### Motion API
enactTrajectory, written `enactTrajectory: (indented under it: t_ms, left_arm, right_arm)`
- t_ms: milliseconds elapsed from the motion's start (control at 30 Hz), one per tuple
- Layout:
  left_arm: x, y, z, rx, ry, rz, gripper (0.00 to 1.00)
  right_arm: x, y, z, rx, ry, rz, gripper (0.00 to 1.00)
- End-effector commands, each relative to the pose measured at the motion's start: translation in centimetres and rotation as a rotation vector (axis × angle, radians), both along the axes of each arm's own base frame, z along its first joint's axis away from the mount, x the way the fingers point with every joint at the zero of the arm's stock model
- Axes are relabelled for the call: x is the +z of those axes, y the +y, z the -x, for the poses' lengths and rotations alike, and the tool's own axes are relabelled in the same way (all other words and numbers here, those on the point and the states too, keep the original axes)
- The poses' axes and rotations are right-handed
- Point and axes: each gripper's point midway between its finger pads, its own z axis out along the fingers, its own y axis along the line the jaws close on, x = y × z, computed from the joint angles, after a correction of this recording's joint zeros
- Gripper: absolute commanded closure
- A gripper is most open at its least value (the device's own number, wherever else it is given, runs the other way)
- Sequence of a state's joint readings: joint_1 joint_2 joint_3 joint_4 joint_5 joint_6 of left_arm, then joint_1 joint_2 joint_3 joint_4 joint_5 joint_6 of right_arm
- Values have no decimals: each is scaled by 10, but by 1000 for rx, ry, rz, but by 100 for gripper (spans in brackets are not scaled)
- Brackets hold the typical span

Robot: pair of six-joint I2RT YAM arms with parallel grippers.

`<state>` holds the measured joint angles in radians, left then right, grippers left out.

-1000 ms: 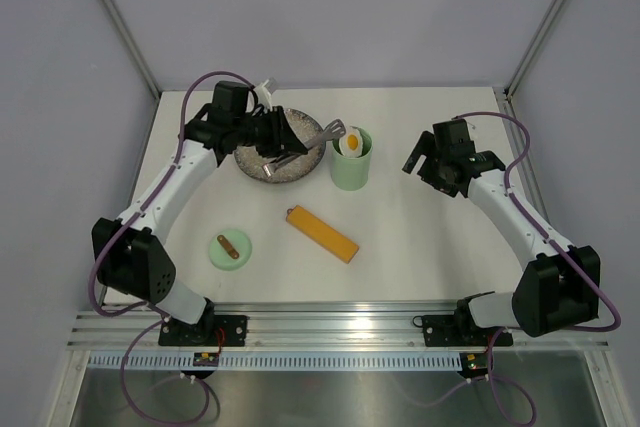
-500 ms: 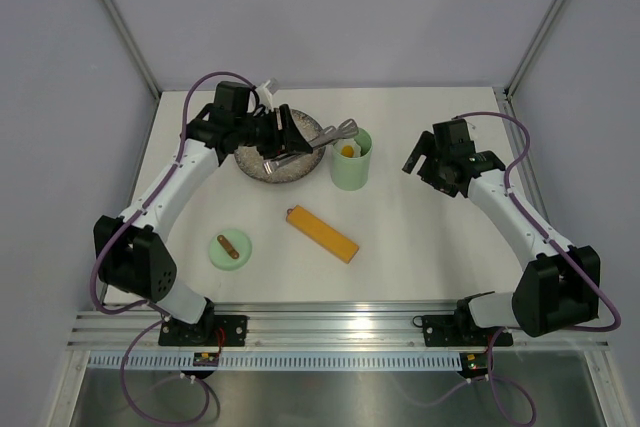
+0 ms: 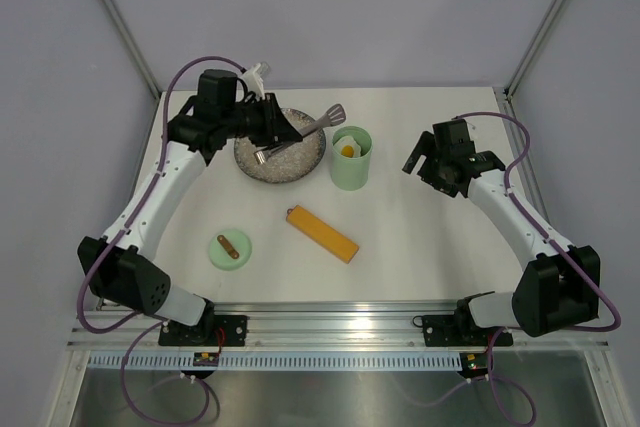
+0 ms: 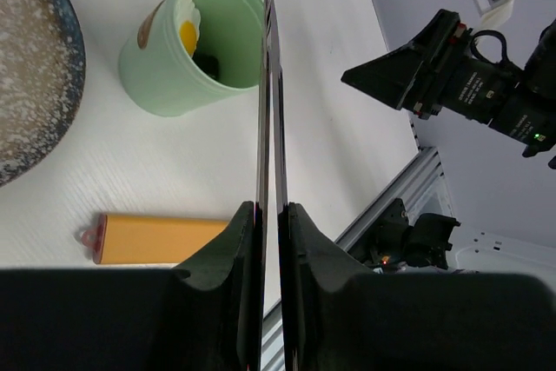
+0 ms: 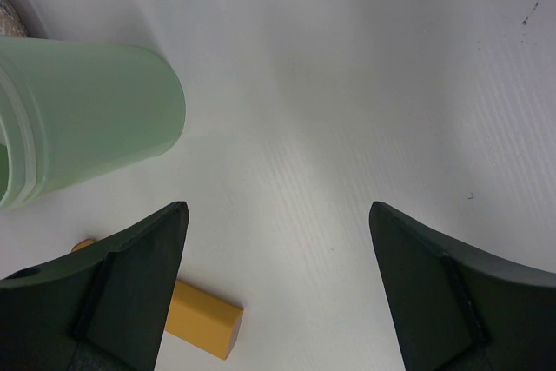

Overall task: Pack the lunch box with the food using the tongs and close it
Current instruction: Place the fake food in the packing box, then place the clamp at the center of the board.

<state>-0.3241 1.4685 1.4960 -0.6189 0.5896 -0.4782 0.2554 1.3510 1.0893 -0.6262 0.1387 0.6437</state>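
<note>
The tips of the tongs are empty, so I will move my left gripper to the left in the top view, down toward the bare tabletop (image 3: 214, 185) beside the plate, and let go of both arms of the tongs.
My left gripper (image 3: 278, 130) (image 4: 271, 211) is shut on the slim grey tongs (image 3: 322, 124) (image 4: 268, 84). Their two arms are pressed close together, and their tips hang empty beside the rim of the mint-green lunch box (image 3: 350, 169) (image 4: 165, 84) (image 5: 95, 119). Food (image 3: 347, 150) (image 4: 187, 28) lies inside the tub: a white piece with a yellow centre and a black one. The round green lid (image 3: 230, 248) with its brown handle lies on the table at the front left. My right gripper (image 3: 418, 163) (image 5: 278, 241) hovers open to the right of the tub, holding nothing.
The grey speckled plate (image 3: 285, 159) (image 4: 35, 84) sits left of the tub, under my left gripper. A long orange-yellow bar (image 3: 322, 234) (image 4: 165, 238) (image 5: 204, 319) lies in front of the tub. The table's metal rail (image 3: 340, 327) runs along the near edge.
The white-and-yellow piece held over the tub has dropped inside. My left gripper has risen with the tongs, now empty and pinched together. The right arm has not moved.
</note>
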Motion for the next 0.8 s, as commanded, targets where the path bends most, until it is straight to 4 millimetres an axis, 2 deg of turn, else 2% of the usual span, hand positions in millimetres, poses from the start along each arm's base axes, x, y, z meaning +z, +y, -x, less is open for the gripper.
enactTrajectory:
  t_ms: [0, 67, 100, 200, 233, 267, 300, 367, 433, 467, 500, 600, 633, 700, 733, 767]
  left_arm:
    - [51, 21, -7, 59, -184, -40, 94]
    - [54, 46, -17, 127, -208, -97, 94]
    - [50, 70, -30, 233, -222, -172, 94]
    - [42, 109, -43, 370, -259, -303, 94]
    - [44, 134, -49, 484, -291, -383, 93]
    - [45, 144, -53, 518, -328, -430, 92]
    - [33, 169, -57, 620, -321, -528, 91]
    - [23, 190, -65, 701, -334, -613, 92]
    - [-4, 217, -69, 797, -287, -722, 92]
    - [-7, 222, -75, 828, -301, -722, 92]
    - [-27, 229, -76, 827, -273, -738, 92]
    - [-46, 241, -87, 869, -258, -717, 91]
    - [-62, 245, -86, 879, -228, -728, 91]
    - [-72, 251, -93, 919, -231, -711, 91]
    - [-87, 251, -92, 909, -216, -714, 91]
    - [-87, 251, -97, 920, -238, -699, 91]
  right_arm:
    - [5, -5, -1, -19, -20, 8, 7]
    - [7, -5, -1, -15, -27, 9, 7]
    - [7, -5, -1, -15, -26, 9, 7]
    - [6, -5, 0, -12, -26, 12, 7]
    - [4, -5, 0, -11, -21, 14, 7]
    - [4, -5, 0, -9, -20, 15, 7]
    - [3, -5, 0, -6, -16, 15, 7]
    - [2, -3, -1, 1, -18, 9, 7]
    - [2, -1, -3, 5, -19, 7, 7]
    - [2, -2, -3, 5, -19, 8, 7]
    - [2, -1, -3, 10, -17, 11, 7]
    - [2, -3, -3, 10, -18, 17, 7]
    - [2, -2, -3, 12, -18, 15, 7]
    - [1, -1, -3, 16, -17, 12, 7]
    - [0, -1, -3, 18, -13, 10, 7]
    - [0, 1, -3, 26, -11, 5, 7]
